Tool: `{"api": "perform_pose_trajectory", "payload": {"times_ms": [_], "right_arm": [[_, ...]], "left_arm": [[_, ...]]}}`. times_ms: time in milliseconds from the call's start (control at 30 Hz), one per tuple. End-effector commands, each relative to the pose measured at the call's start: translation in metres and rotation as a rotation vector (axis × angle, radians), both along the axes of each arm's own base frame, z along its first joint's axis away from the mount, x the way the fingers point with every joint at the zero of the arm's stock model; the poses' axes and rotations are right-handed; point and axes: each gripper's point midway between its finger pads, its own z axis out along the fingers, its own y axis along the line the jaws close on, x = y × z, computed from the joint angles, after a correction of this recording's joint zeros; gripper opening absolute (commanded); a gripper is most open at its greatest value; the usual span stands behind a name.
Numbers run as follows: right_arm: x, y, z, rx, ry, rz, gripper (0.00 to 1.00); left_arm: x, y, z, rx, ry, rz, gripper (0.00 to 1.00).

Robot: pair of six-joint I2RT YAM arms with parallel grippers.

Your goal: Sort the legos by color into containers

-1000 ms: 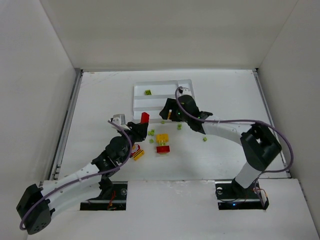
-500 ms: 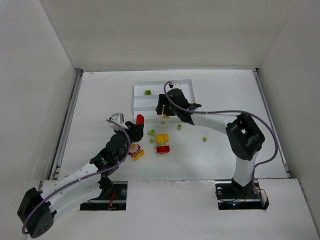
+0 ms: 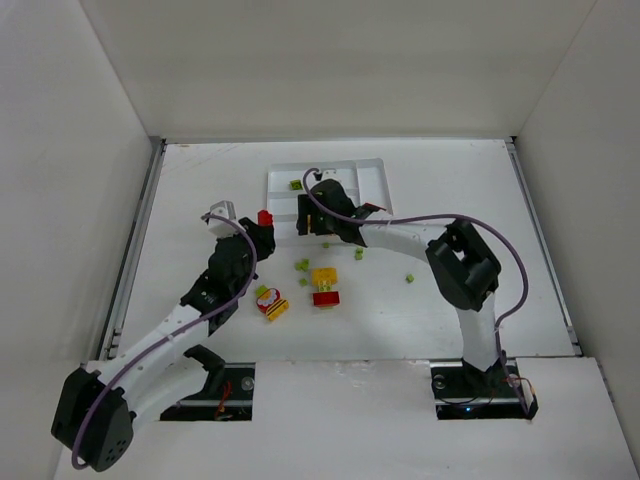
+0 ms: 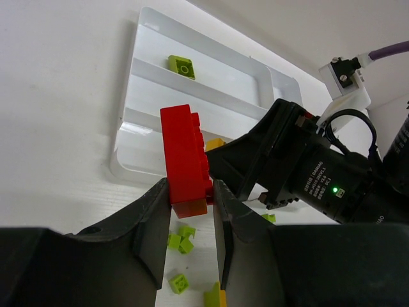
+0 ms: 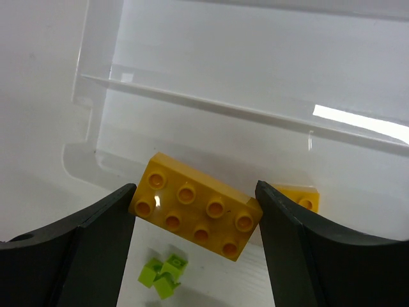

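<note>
Another red lego is in the tray's crosswise end slot (image 4: 285, 86). My left gripper should next move outward and to the right in the top view, over that slot, and let go.
A red lego (image 4: 185, 160) stands upright between the fingers of my left gripper (image 4: 190, 192), which is shut on it. In the top view this gripper (image 3: 262, 228) hangs just left of the white tray (image 3: 372, 172). My right gripper (image 5: 195, 211) grips a yellow eight-stud lego (image 5: 192, 208) by its ends, above the tray's near left corner (image 5: 83, 157). A second yellow lego (image 5: 299, 197) lies in the near slot. One green lego (image 4: 181, 66) lies in a far slot. Loose green legos (image 3: 302, 264) and two mixed-colour clumps (image 3: 325, 285) (image 3: 270, 303) sit on the table.
More green bits lie to the right (image 3: 359, 253) (image 3: 408, 278). The right arm's black wrist (image 4: 300, 166) is close in front of my left gripper. White walls enclose the table (image 3: 200, 200) on three sides.
My left gripper has carried the red lego left and farther from the bases, beside the tray. My right gripper has moved left along the tray's near side with the yellow lego.
</note>
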Motion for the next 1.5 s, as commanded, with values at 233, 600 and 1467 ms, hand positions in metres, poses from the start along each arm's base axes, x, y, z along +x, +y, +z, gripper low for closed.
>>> {"api": "perform_pose_trajectory", "payload": {"times_ms": [233, 600, 1467], "right_arm": [[0.025, 0.016, 0.019, -0.007, -0.073, -0.001, 0.72], [0.015, 0.011, 0.043, 0.029, -0.090, 0.015, 0.86], [-0.062, -0.221, 0.034, 0.380, -0.153, -0.522, 0.34]], "left_arm": [[0.014, -0.004, 0.033, -0.049, -0.044, -0.021, 0.19], [0.023, -0.013, 0.042, -0.046, -0.050, -0.033, 0.19], [0.143, -0.215, 0.036, -0.019, 0.041, -0.350, 0.19]]}}
